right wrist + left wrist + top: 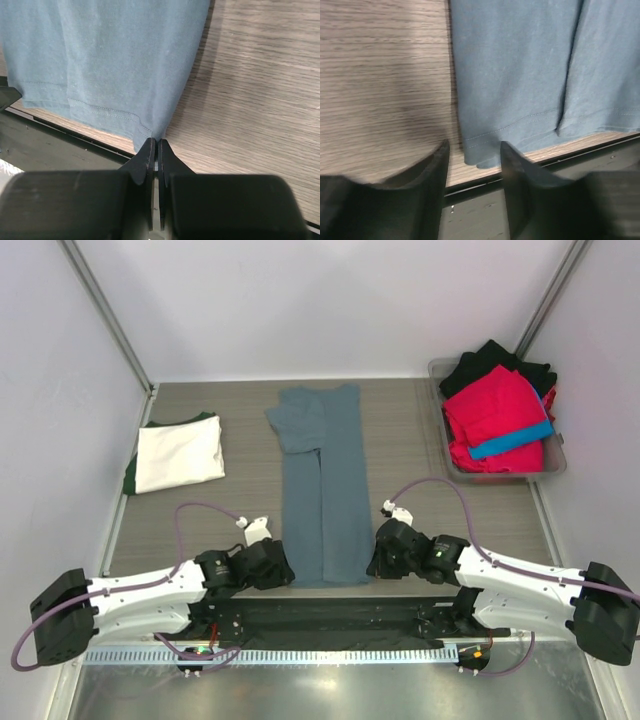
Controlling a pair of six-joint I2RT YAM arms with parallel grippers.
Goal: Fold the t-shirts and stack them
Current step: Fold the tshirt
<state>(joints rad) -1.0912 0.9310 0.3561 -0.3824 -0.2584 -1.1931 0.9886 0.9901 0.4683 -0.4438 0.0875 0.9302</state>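
My right gripper carries the hem corner up, outward and down onto the far part of the still-long strip (353, 440) next, then releases, since that part lies outward.
The slate blue-grey t-shirt (322, 490) lies folded lengthwise into a long strip down the middle of the table, its hem at the near edge. My right gripper (372, 562) is shut on the hem's right corner, as the right wrist view shows (156, 141) with the shirt (110, 55) ahead of it. My left gripper (283, 568) is open at the hem's left corner; in the left wrist view (474, 145) the corner of the shirt (520, 75) lies between the fingers. A folded cream-white shirt (180, 452) lies on a dark green one (133, 480) at the left.
A clear bin (552, 466) at the back right holds red shirts (495, 412), a black one (495, 360) and a bright blue one (512, 440). The table's near edge and a dark rail (485, 205) run just below the hem. Walls close in on both sides.
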